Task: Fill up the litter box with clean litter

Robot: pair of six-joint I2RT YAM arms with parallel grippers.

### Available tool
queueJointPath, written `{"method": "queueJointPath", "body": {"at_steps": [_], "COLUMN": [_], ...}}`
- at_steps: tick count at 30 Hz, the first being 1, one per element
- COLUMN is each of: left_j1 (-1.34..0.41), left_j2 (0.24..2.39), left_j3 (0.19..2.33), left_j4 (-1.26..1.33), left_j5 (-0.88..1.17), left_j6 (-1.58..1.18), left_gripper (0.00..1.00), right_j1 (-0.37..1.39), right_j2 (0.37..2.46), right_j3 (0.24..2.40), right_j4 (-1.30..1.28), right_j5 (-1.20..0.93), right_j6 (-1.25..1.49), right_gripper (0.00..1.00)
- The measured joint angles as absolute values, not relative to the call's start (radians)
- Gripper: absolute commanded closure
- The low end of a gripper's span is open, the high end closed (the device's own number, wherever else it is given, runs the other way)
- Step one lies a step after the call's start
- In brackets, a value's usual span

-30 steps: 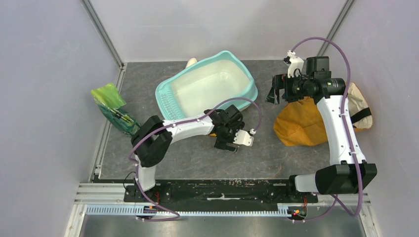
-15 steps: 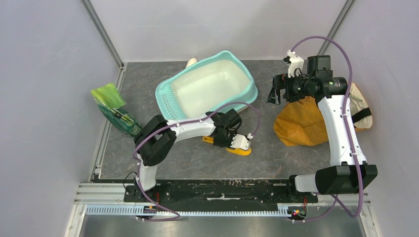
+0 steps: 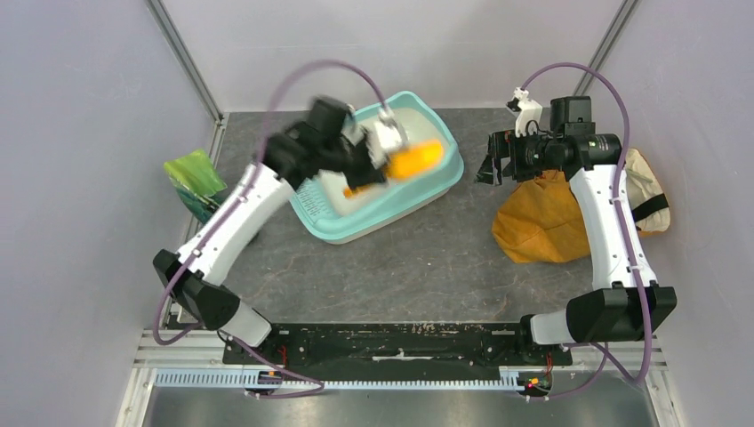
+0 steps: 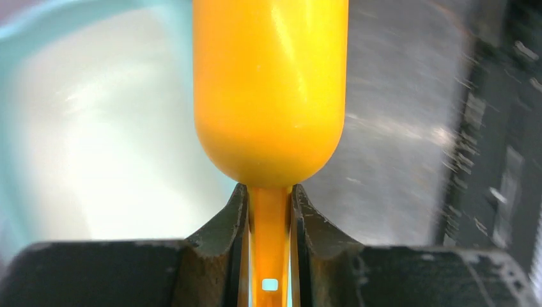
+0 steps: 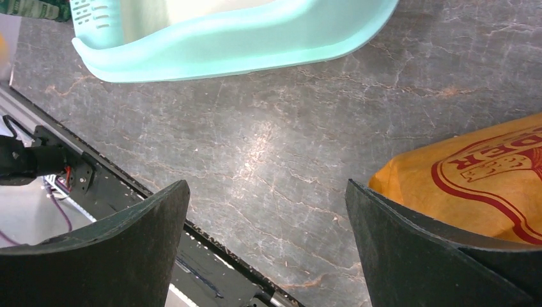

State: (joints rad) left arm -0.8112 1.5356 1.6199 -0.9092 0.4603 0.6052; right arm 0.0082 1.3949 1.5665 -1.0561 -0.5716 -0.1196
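Observation:
My left gripper moves down toward the green pouch next before it releases the scoop, since it is still too early to let go high above the teal tub.
The teal litter box [image 3: 354, 233] with its white basin lies slanted at the back of the table. My left gripper [image 3: 372, 169] hangs over it, blurred by motion, shut on the handle of an orange scoop [image 3: 416, 158]. In the left wrist view the two fingers clamp the thin handle at my left gripper [image 4: 270, 192], and the scoop [image 4: 270, 89] bowl juts out over the litter box [image 4: 38, 25] edge. Any load in the scoop is hidden. The litter is out of view. My right gripper [image 3: 487, 169] hovers open and empty at my right gripper [image 5: 265, 188].
An orange cloth bag [image 3: 542, 222] lies at the right under the right arm, its printed face the orange cloth bag [image 5: 473, 173]. A green pouch [image 3: 197, 182] leans at the left wall. The litter box [image 5: 243, 38] rim and the black base rail [image 5: 83, 176] show in the right wrist view.
The left gripper shut on the orange scoop near the table's front, then swung up and back over the litter box with it. The right arm barely moved.

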Motion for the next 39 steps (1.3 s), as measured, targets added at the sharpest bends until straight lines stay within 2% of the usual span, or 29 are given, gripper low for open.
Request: {"method": "queueJointPath", "body": {"at_steps": [3, 6, 9, 12, 17, 23, 34, 39], "left_j1": [-0.493, -0.282, -0.177, -0.121, -0.043, 0.033, 0.052, 0.057], "left_j2": [1.575, 1.736, 1.954, 2.122, 2.277, 2.308, 2.304, 2.218], "left_j3": [1.813, 2.040, 2.279, 2.382, 2.383, 2.289, 2.050, 1.905], "left_j4": [-0.864, -0.842, -0.853, -0.867, -0.913, -0.942, -0.985, -0.976], "left_j5": [0.464, 0.374, 0.225, 0.062, -0.073, -0.076, 0.052, 0.170], "left_j6": [0.517, 0.471, 0.466, 0.511, 0.638, 0.819, 1.002, 1.066], "left_gripper": [0.98, 0.98, 0.98, 0.98, 0.98, 0.98, 0.98, 0.98], "right_j1": [0.008, 0.008, 0.008, 0.008, 0.008, 0.008, 0.008, 0.008], "right_j2": [1.400, 1.408, 1.417, 1.424, 1.434, 1.440, 1.440, 1.441], "right_j3": [1.569, 1.576, 1.591, 1.601, 1.605, 1.605, 1.607, 1.608], "right_j4": [-1.055, -1.056, -1.058, -1.058, -1.061, -1.066, -1.076, -1.082], "right_j5": [-0.589, -0.608, -0.619, -0.632, -0.643, -0.648, -0.649, -0.648], "right_j6": [-0.113, -0.112, -0.113, -0.115, -0.114, -0.115, -0.117, -0.124], "right_gripper": [0.01, 0.01, 0.01, 0.01, 0.01, 0.01, 0.01, 0.01]}}
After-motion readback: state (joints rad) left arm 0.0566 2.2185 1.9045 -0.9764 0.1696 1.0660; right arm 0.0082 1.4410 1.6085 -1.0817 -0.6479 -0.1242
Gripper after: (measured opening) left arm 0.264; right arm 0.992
